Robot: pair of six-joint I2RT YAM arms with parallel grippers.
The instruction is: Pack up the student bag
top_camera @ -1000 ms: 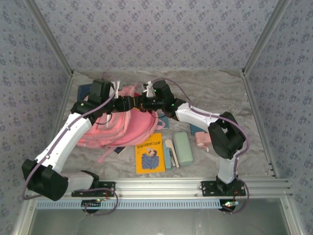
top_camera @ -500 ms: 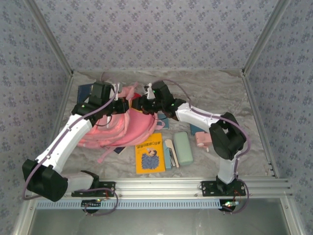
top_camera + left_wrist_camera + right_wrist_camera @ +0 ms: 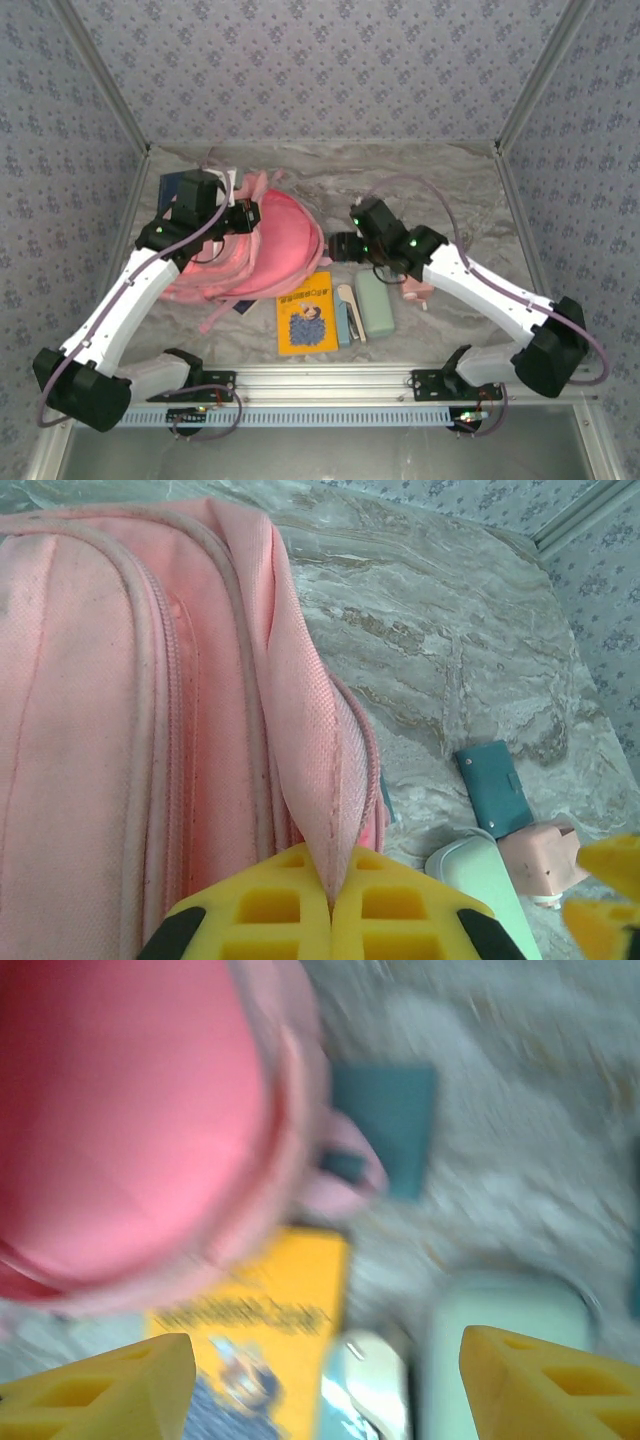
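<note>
My right gripper needs to move back and go down onto the white handle's near end [image 3: 357, 323] next, because that end is below the gripper and closer to my base.
The student bag [image 3: 262, 255], a large pink backpack, lies at the left of the table with its open top towards the middle. My left gripper [image 3: 248, 216] is shut on a fold of the bag's pink fabric at the opening's edge. In the left wrist view the fold [image 3: 310, 780] runs down between the closed yellow fingers [image 3: 270, 905] of the left gripper [image 3: 332, 905]. My right gripper [image 3: 346, 245] hangs open just right of the bag, with nothing between its fingers. In the blurred right wrist view the right gripper [image 3: 330, 1380] is above the yellow book [image 3: 270, 1330], and the bag [image 3: 130, 1120] lies at upper left.
A yellow book [image 3: 307, 312], a white-handled tool [image 3: 347, 308], a mint-green case [image 3: 376, 303] and a small pink item [image 3: 415, 290] lie near the front. A teal wallet [image 3: 495, 788] lies beside the bag. A dark blue book [image 3: 172, 186] sits behind the bag. Walls enclose the table.
My left gripper closed on the bag's fabric and drew slightly left. My right gripper let go, opened wide and pulled back to the right, away from the bag's opening.
</note>
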